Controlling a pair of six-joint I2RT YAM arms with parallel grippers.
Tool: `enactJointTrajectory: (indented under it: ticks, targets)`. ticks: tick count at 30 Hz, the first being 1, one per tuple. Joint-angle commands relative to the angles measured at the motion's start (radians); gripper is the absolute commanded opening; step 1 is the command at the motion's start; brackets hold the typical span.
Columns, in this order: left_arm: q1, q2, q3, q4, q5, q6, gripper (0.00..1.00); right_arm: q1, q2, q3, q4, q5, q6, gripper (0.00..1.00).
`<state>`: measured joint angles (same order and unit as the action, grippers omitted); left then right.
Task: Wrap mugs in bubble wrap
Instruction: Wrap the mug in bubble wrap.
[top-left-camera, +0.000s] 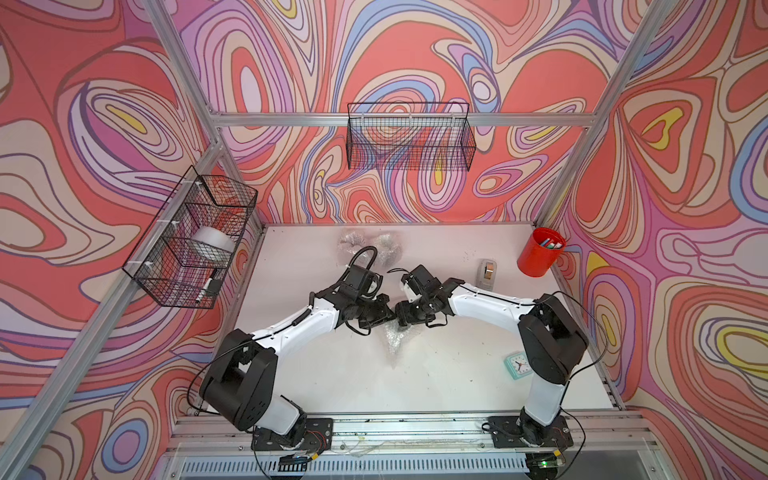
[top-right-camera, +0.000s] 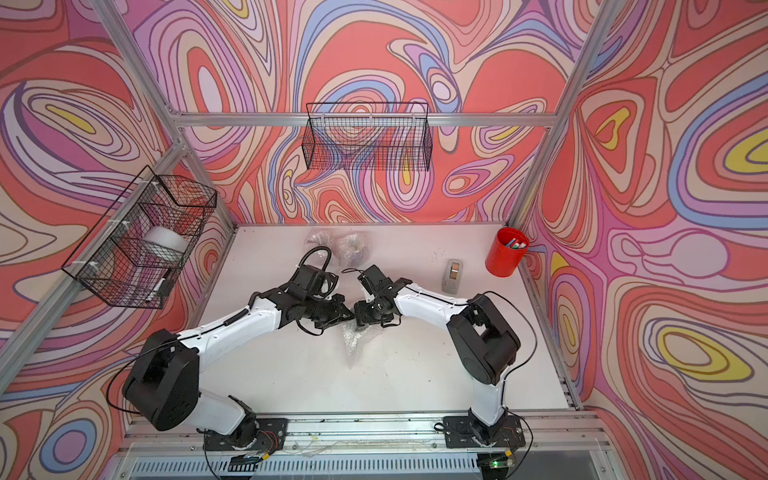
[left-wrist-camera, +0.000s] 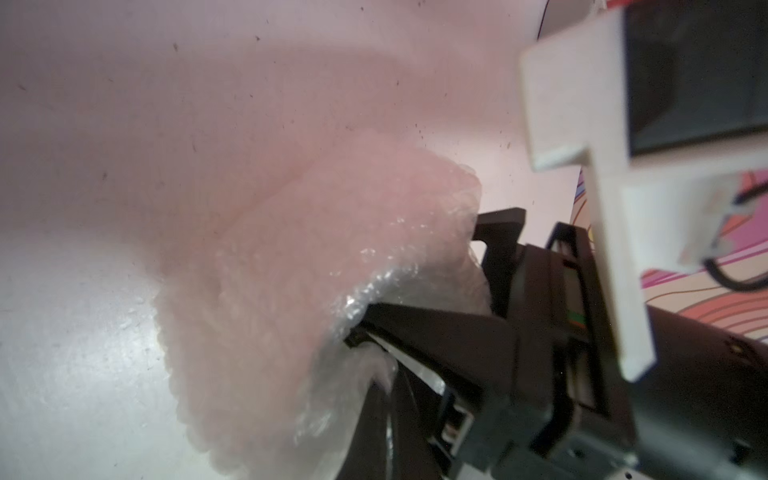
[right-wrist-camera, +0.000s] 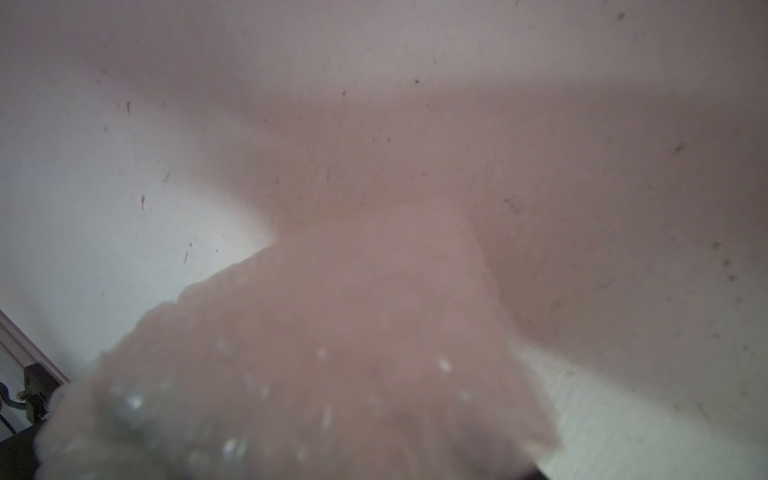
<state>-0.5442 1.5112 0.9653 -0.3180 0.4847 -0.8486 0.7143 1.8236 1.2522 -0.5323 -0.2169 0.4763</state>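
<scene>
The robot's left gripper should go down next, set the hanging bubble wrap on the middle of the table and let go of its bunched part, because that spot is below.
Both arms meet over the middle of the table (top-left-camera: 457, 374). A bunched sheet of bubble wrap (top-left-camera: 395, 340) hangs from them and trails onto the table toward the front. My left gripper (top-left-camera: 390, 314) is shut on the bubble wrap (left-wrist-camera: 291, 291). In the left wrist view the right gripper's fingers (left-wrist-camera: 415, 328) stand apart on either side of the bunch, pressed against it. In the top views my right gripper (top-left-camera: 401, 318) faces the left one, tip to tip. Bubble wrap (right-wrist-camera: 332, 353) hides the jaws in the right wrist view. No bare mug shows.
Two wrapped bundles (top-left-camera: 353, 243) (top-left-camera: 387, 246) lie at the back of the table. At the back right are a red pen cup (top-left-camera: 540, 251) and a tape dispenser (top-left-camera: 488, 274). A small clock (top-left-camera: 517, 365) lies under the right arm. Wire baskets (top-left-camera: 191, 241) (top-left-camera: 409, 137) hang on the walls.
</scene>
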Motion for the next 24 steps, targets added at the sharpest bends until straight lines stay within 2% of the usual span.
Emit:
enactJointTrajectory:
  ticks: [1,4,6,12,16,24]
  targets:
    - [-0.002,0.045,0.026,0.021,-0.043,-0.032,0.0,-0.009,-0.092,-0.02,-0.007,0.026,0.008,0.64]
    - [-0.002,0.077,0.039,-0.002,-0.045,-0.036,0.0,-0.014,-0.147,-0.046,-0.03,0.105,0.009,0.7]
    - [-0.001,0.095,0.047,-0.004,-0.04,-0.044,0.0,-0.019,-0.187,-0.074,-0.032,0.124,0.003,0.77]
    - [-0.007,0.152,0.103,-0.057,-0.041,-0.071,0.0,-0.019,-0.278,-0.175,0.063,0.048,-0.027,0.85]
    - [-0.012,0.175,0.126,-0.089,-0.049,-0.085,0.0,-0.019,-0.27,-0.202,0.119,-0.01,-0.031,0.86]
    - [-0.036,0.198,0.144,-0.11,-0.065,-0.121,0.0,-0.019,-0.229,-0.198,0.171,-0.01,-0.012,0.86]
